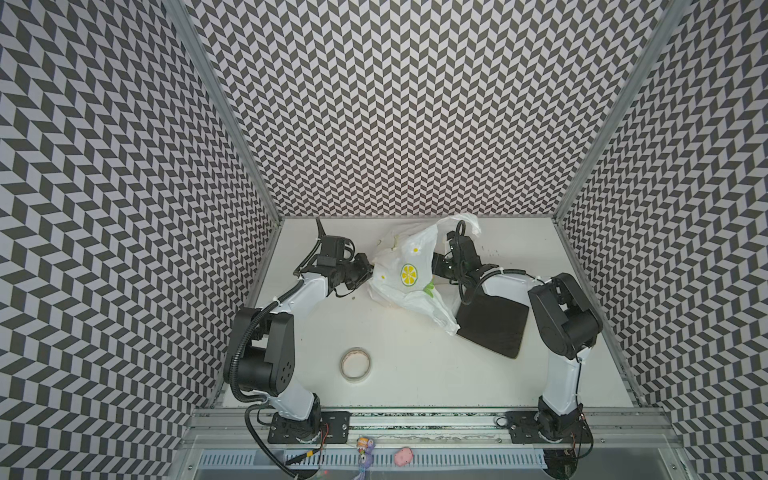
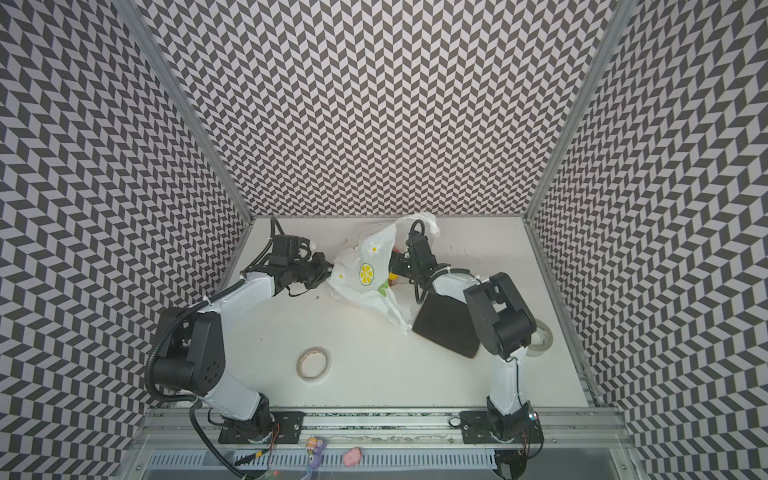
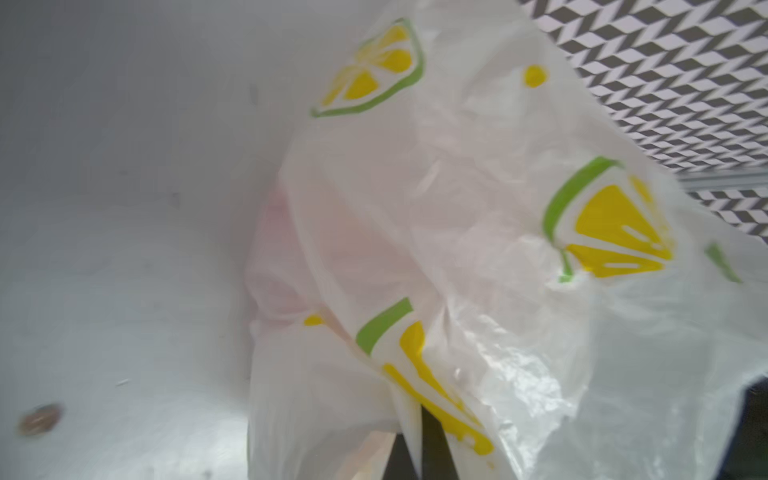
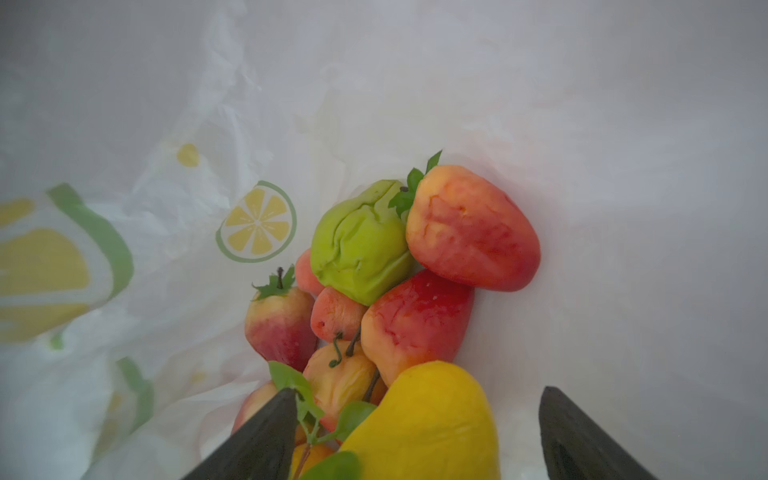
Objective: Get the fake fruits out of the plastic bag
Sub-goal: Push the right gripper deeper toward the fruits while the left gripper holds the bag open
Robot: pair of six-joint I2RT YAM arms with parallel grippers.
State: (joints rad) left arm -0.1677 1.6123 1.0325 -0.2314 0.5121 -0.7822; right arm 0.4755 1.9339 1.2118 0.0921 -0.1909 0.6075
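My right gripper pushes deeper into the bag's opening next and closes around the yellow pear (image 4: 432, 419), since this pear lies nearest the gripper's open fingers.
The white plastic bag (image 1: 405, 270) (image 2: 365, 270) printed with lemon slices lies crumpled at the back of the table. My left gripper (image 1: 368, 272) (image 3: 415, 449) is shut on a fold at the bag's (image 3: 457, 208) left edge. My right gripper (image 4: 419, 390) (image 1: 436, 266) is open inside the bag's mouth, its fingers on either side of a yellow pear (image 4: 432, 419) without closing on it. Beyond it the fake fruits lie heaped: a green pear (image 4: 361, 245) and red strawberries (image 4: 469, 232) with green caps. In both top views the bag hides most of the fruits.
A dark square tray (image 1: 494, 324) (image 2: 446, 324) lies right of the bag, under the right arm. A tape roll (image 1: 356, 363) sits near the table's front edge, left of centre, and another (image 2: 540, 338) behind the right arm's elbow. Small toys (image 1: 403, 456) rest on the front rail.
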